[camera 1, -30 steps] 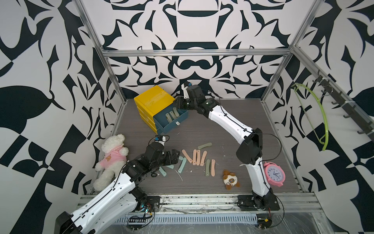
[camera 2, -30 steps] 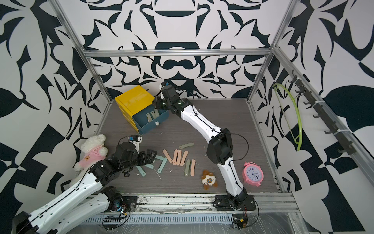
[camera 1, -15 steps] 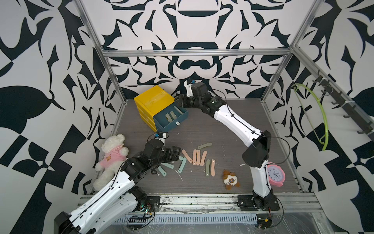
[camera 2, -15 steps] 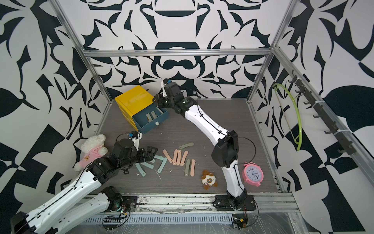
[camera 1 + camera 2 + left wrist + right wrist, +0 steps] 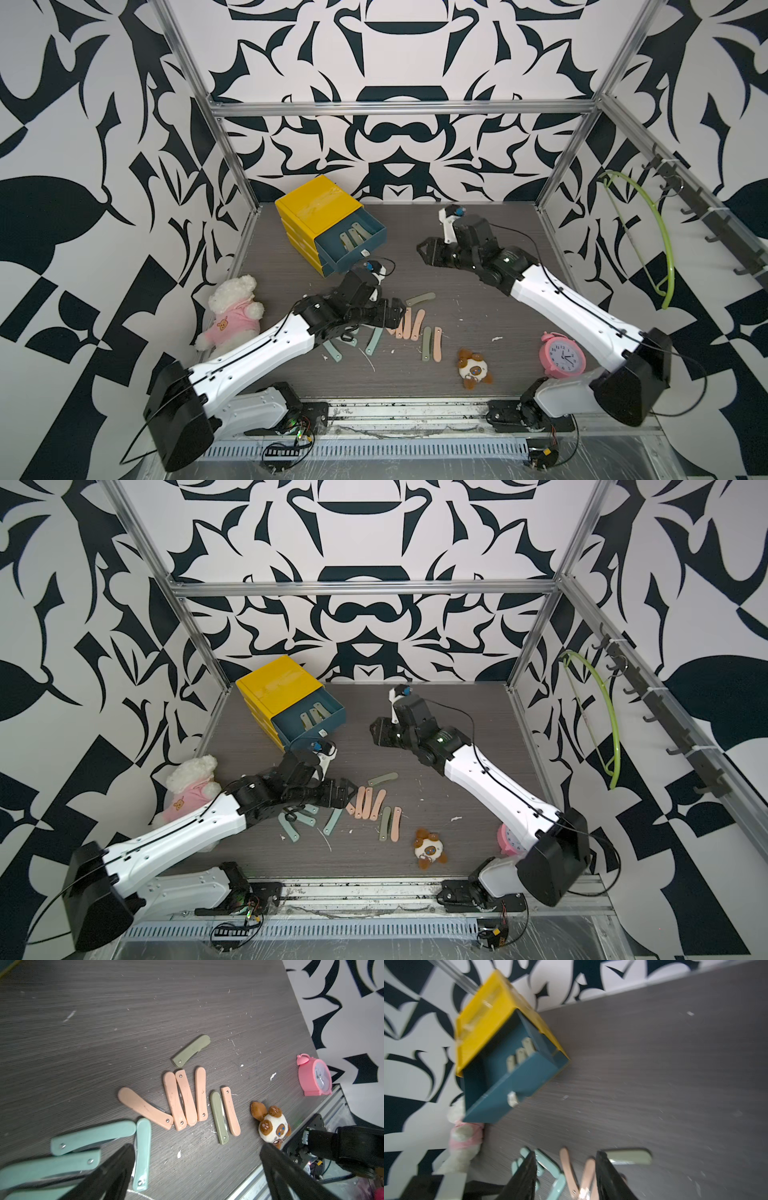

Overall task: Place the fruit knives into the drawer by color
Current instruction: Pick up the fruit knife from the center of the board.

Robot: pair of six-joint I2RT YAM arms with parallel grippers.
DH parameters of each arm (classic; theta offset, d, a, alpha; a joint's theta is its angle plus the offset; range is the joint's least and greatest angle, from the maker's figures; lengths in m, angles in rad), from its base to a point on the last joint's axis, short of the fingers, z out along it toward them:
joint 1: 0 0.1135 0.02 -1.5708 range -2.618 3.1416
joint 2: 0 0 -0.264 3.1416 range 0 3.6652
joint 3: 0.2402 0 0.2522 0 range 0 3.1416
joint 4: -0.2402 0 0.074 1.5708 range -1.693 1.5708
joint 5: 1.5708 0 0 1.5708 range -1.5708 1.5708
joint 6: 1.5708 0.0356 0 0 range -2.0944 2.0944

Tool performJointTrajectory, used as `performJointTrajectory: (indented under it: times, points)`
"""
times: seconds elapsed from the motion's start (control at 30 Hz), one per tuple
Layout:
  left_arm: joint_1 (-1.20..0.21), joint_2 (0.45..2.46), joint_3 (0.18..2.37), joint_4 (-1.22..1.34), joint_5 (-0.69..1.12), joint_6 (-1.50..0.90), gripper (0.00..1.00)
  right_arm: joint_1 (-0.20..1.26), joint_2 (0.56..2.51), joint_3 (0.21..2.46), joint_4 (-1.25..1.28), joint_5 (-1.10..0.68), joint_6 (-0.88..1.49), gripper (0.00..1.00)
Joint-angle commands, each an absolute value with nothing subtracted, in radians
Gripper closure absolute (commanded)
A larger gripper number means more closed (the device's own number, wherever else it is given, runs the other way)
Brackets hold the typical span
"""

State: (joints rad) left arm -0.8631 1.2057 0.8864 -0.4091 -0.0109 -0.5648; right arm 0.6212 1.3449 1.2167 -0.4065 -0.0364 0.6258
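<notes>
My left gripper's open fingers are above and inward of the olive knife beyond the peach row [image 5: 421, 299] [image 5: 191, 1050]. My left gripper will move outward and down onto it next.
The blue drawer [image 5: 354, 261] stands pulled out of the yellow cabinet [image 5: 316, 203] with three olive fruit knives [image 5: 352, 239] inside. On the table lie peach knives [image 5: 409, 324], olive knives [image 5: 420, 298] and mint knives [image 5: 374, 341]. My left gripper [image 5: 400, 312] hovers well above the left end of the peach row, open and empty. In the left wrist view its fingers [image 5: 116, 1167] flank bare table below the peach knives [image 5: 182, 1097]. My right gripper [image 5: 420, 250] hangs right of the drawer, open with nothing between its jaws, and its wrist view looks down on the drawer [image 5: 500, 1097].
A white plush bear in pink [image 5: 230, 313] sits at the left wall. A small brown-and-white plush [image 5: 473, 368] and a pink alarm clock [image 5: 562, 359] stand front right. A green hanger [image 5: 648, 241] hangs on the right wall rail.
My right arm has pulled back from over the drawer to the right, its jaws opening a little. My left gripper has slid right from the mint knives toward the peach ones.
</notes>
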Motion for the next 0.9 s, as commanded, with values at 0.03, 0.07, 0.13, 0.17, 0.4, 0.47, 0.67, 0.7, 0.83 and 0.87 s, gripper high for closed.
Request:
performJointTrajectory:
  times: [0.03,0.07,0.13,0.17,0.4,0.47,0.67,0.7,0.83,0.87]
  points:
    - [-0.888,1.370,0.942,-0.412,0.029,-0.509,0.02,0.618,1.178,1.056,-0.500,0.092,0.669,0.52]
    - [-0.892,1.406,0.957,-0.415,0.030,-0.496,0.03,0.614,1.147,1.025,-0.519,0.110,0.671,0.51]
    - [-0.894,1.485,1.007,-0.435,0.027,-0.465,0.05,0.601,1.083,0.952,-0.547,0.135,0.684,0.50]
    - [-0.894,1.521,1.028,-0.440,0.029,-0.448,0.05,0.594,1.058,0.926,-0.550,0.135,0.692,0.50]
    - [-0.894,1.785,1.290,-0.538,-0.043,-0.295,0.04,0.561,0.994,0.798,-0.550,0.091,0.732,0.49]
    - [-0.889,1.853,1.362,-0.565,-0.049,-0.258,0.04,0.558,0.989,0.781,-0.545,0.086,0.739,0.49]
    - [-0.881,2.039,1.562,-0.691,-0.050,-0.177,0.04,0.550,0.961,0.742,-0.545,0.080,0.741,0.49]
    - [-0.881,2.059,1.579,-0.696,-0.059,-0.170,0.04,0.547,0.951,0.734,-0.545,0.080,0.741,0.49]
    - [-0.881,2.118,1.647,-0.726,-0.085,-0.148,0.04,0.534,0.924,0.714,-0.549,0.074,0.742,0.49]
    - [-0.881,2.129,1.658,-0.732,-0.090,-0.145,0.04,0.531,0.919,0.711,-0.548,0.071,0.742,0.49]
